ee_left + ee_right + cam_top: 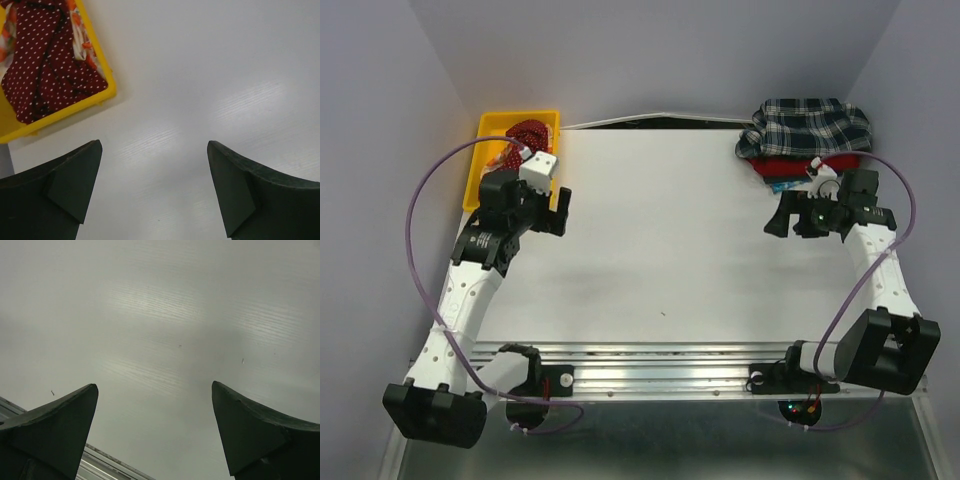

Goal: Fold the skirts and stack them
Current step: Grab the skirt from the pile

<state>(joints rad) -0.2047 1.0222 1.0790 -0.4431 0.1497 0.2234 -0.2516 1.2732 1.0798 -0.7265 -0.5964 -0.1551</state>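
My left gripper should move outward, to the left in the top view and down, onto the dotted skirt in the bin, which lies uppermost over the cream skirt.
The plaid skirt (810, 125) lies bunched on top of the plain red skirt (798, 166) at the table's far right corner. The dark red dotted skirt (528, 131) lies crumpled in a yellow bin (476, 172) at the far left. In the left wrist view the dotted skirt (45, 60) covers most of the cream skirt with orange-red blobs (80, 40). My left gripper (560, 208) is open and empty over bare table (154, 145), just right of the bin. My right gripper (782, 218) is open and empty (154, 385), just in front of the plaid and red pile.
The white table top (660, 240) spans between the arms. A metal rail (660, 365) runs along its near edge and shows in the right wrist view (100, 465). Purple cables loop beside both arms. A small blue item (783, 186) peeks from under the red skirt.
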